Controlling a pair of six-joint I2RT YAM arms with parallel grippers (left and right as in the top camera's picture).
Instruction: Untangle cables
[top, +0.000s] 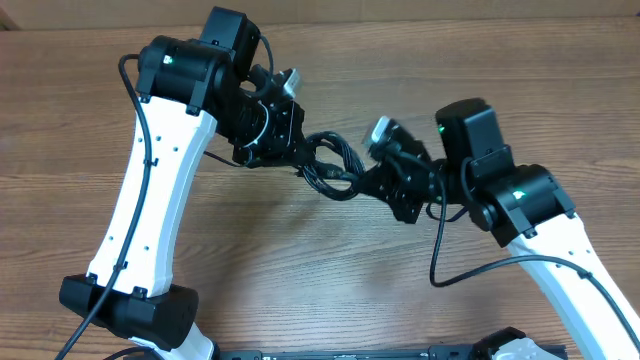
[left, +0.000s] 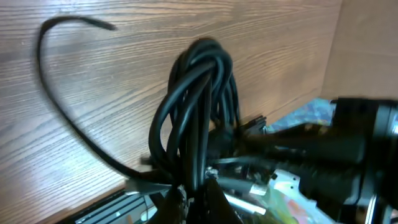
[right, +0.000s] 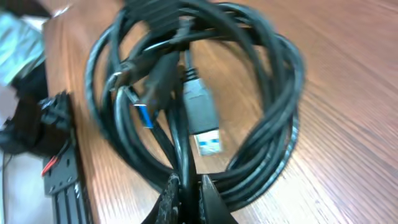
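My left gripper is holding the other side of the coil, so my right gripper should pull its piece of cable outward and away from the coil, then open.
A knotted bundle of thin black cables (top: 335, 165) hangs between the two arms above the wooden table. In the left wrist view the cables (left: 199, 106) form a twisted loop, and my left gripper (left: 196, 186) is shut on strands at its lower end. One loose cable end (left: 68, 25) curves away over the table. In the right wrist view the cables (right: 261, 124) form a round coil with USB plugs (right: 202, 121) inside it. My right gripper (right: 188, 186) is shut on a strand at the coil's near side.
The wooden table (top: 300, 260) lies under both arms. A black rail (right: 59, 180) with wires sits at the table's edge in the right wrist view. The right arm's black body (left: 348, 149) fills the right side of the left wrist view.
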